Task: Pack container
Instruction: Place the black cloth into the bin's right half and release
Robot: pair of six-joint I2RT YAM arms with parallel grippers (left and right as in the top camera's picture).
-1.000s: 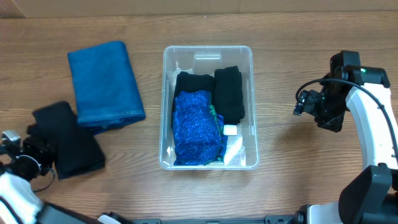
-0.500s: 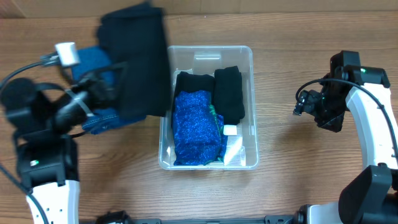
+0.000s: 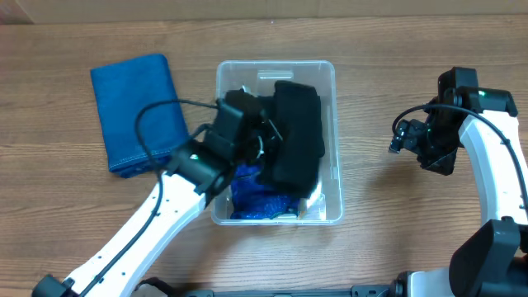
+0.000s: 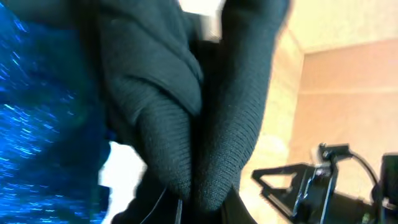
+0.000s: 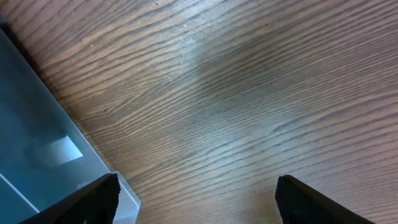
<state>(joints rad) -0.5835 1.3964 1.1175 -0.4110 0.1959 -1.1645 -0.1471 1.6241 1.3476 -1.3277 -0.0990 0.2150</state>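
My left gripper will next go down into the container space beside the sparkly blue cloth and let go of the black knitted cloth (image 3: 297,136), which hangs above that space.
The clear plastic container (image 3: 276,69) stands at the table's middle. Inside it lie a sparkly blue cloth (image 3: 250,196) and black garments. My left gripper (image 3: 266,139) reaches into the container from the left and is shut on a black knitted cloth (image 3: 297,136), which hangs over the container's right half. In the left wrist view the black cloth (image 4: 205,112) fills the middle, pinched at my left gripper (image 4: 202,210), with the blue cloth (image 4: 37,124) beside it. My right gripper (image 3: 410,140) is open and empty over bare table, right of the container; its wrist view (image 5: 199,205) shows the container's corner (image 5: 37,149).
Folded blue denim clothing (image 3: 136,111) lies on the table left of the container. A white item (image 3: 312,206) shows at the container's front right. The right arm (image 4: 329,186) shows in the left wrist view.
My left arm swung the black cloth from the table's left side, past the blue denim clothing, into the container. The right arm has not moved.
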